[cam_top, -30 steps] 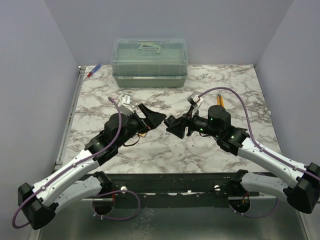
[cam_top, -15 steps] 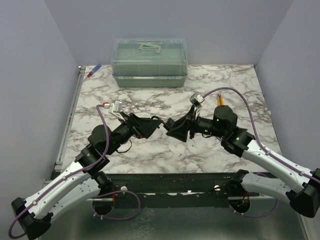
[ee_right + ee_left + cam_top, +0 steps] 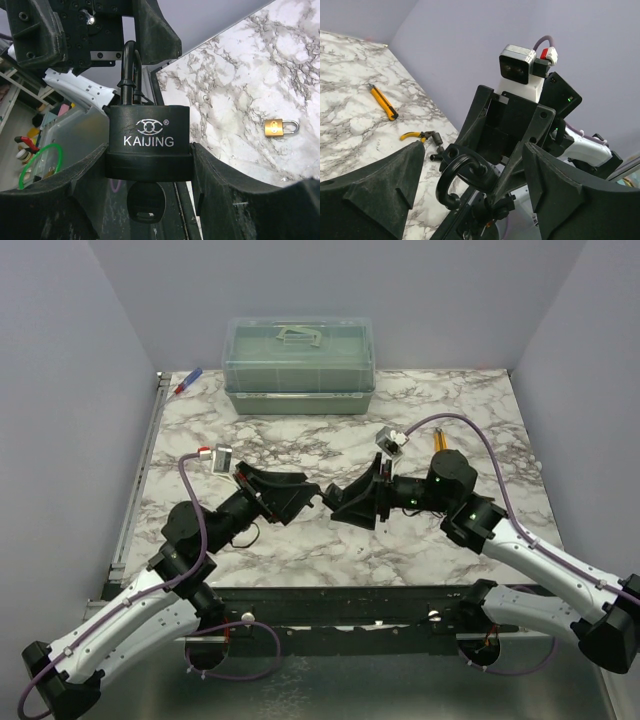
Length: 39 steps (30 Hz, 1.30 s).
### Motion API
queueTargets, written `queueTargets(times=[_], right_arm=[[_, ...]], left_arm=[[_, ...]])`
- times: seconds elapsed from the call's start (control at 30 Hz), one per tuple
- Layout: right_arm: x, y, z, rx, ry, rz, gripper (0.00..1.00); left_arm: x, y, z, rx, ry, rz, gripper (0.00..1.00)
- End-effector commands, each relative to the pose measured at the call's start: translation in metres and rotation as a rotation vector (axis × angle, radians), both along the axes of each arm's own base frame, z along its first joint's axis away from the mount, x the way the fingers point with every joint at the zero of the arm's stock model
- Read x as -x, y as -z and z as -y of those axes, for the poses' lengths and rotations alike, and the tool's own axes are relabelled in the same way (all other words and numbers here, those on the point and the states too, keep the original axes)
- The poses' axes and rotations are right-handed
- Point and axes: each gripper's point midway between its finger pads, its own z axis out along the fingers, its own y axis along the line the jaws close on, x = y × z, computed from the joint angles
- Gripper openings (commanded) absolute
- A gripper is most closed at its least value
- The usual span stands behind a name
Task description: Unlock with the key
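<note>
My right gripper should turn fingers-down, move outward, lower the padlock onto the bare marble by the green box and let go, as the shackle's end is free.
My right gripper is shut on the body of a black padlock marked KAIJING and holds it up off the table. The key, with its rounded black head, hangs from the underside of the padlock, its shaft hidden inside. In the left wrist view the padlock's shackle curves out with one end free of the body. My left gripper is open, one finger on each side of the shackle and neither touching it. From above, the left gripper and right gripper meet tip to tip at mid-table.
A small brass padlock lies on the marble table. A yellow utility knife, yellow-handled pliers and a small black socket piece lie on the right side. A green lidded box stands at the back, with a pen to its left.
The left arm has drawn back and risen, its wrist swinging left so the gripper points right at the padlock. The right gripper has tilted up slightly, still holding the padlock.
</note>
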Motion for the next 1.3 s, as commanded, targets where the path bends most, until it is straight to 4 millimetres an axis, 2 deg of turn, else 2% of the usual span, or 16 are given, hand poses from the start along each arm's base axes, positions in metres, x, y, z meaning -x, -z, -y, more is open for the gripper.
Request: queueTargets(times=[0.0, 0.2, 0.4, 0.53, 0.73, 0.93, 1.0, 1.13, 1.27], right_arm=[[0.005, -0.046, -0.005, -0.123, -0.046, 0.096, 0.01], [-0.006, -0.038, -0.007, -0.101, -0.006, 0.095, 0.01], [-0.043, -0.014, -0.002, -0.007, 0.182, 0.11, 0.01], [-0.066, 0.012, 0.002, 0.093, 0.278, 0.136, 0.01], [-0.102, 0.043, 0.013, 0.223, 0.434, 0.172, 0.01], [-0.117, 0.059, 0.014, 0.281, 0.486, 0.174, 0.0], [-0.117, 0.061, 0.015, 0.28, 0.487, 0.175, 0.01], [-0.117, 0.061, 0.019, 0.279, 0.509, 0.171, 0.0], [-0.123, 0.076, 0.026, 0.32, 0.56, 0.147, 0.01]], left_arm=[[0.002, 0.006, 0.006, 0.012, 0.033, -0.019, 0.8], [-0.005, 0.02, 0.01, 0.004, 0.025, -0.089, 0.61], [-0.029, 0.046, 0.012, -0.02, -0.067, -0.305, 0.44], [-0.041, 0.057, 0.009, -0.004, -0.137, -0.454, 0.41], [-0.053, 0.078, -0.001, -0.03, -0.255, -0.626, 0.4], [-0.061, 0.097, 0.004, -0.04, -0.287, -0.7, 0.42], [-0.062, 0.101, 0.004, -0.056, -0.294, -0.702, 0.46], [-0.063, 0.108, -0.005, -0.084, -0.337, -0.693, 0.59], [-0.061, 0.106, -0.02, -0.133, -0.381, -0.642, 0.71]])
